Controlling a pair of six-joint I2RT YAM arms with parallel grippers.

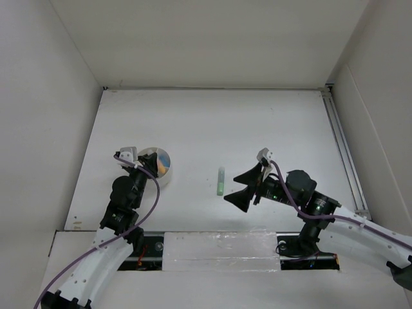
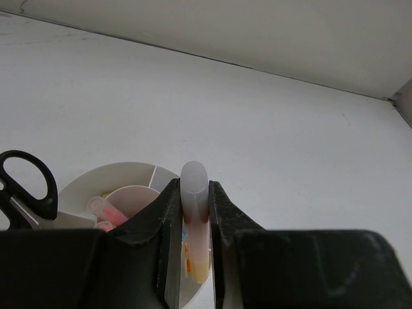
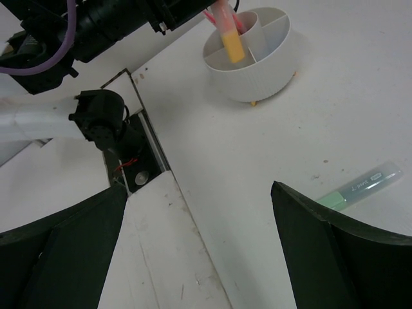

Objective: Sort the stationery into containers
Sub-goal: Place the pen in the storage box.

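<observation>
The left gripper lowers the orange marker (image 2: pixel 194 183) deeper into the tub's near section (image 2: pixel 189 288) below next and releases, as the marker's tip already hangs inside the rim.
The round white tub (image 2: pixel 109 171) stands at the table's left (image 1: pixel 166 177), and its ribbed wall (image 3: pixel 257 80) shows in the right wrist view. My left gripper (image 2: pixel 193 193) (image 1: pixel 149 166) is shut on an orange marker (image 2: pixel 194 183) with a clear cap. The marker (image 3: pixel 232 40) hangs upright with its lower end inside the tub's rim. Black-handled scissors (image 2: pixel 29 183) and pink pens (image 2: pixel 103 207) stand in the tub. A green marker (image 1: pixel 221 181) (image 3: pixel 360 188) lies on the table. My right gripper (image 1: pixel 233 188) (image 3: pixel 198 188) is open just right of it, holding nothing.
A metal rail (image 1: pixel 341 148) runs along the table's right edge. A taped strip (image 1: pixel 219 248) lies between the arm bases at the near edge. White walls enclose the table on three sides. The left arm's base mount (image 3: pixel 106 125) shows in the right wrist view.
</observation>
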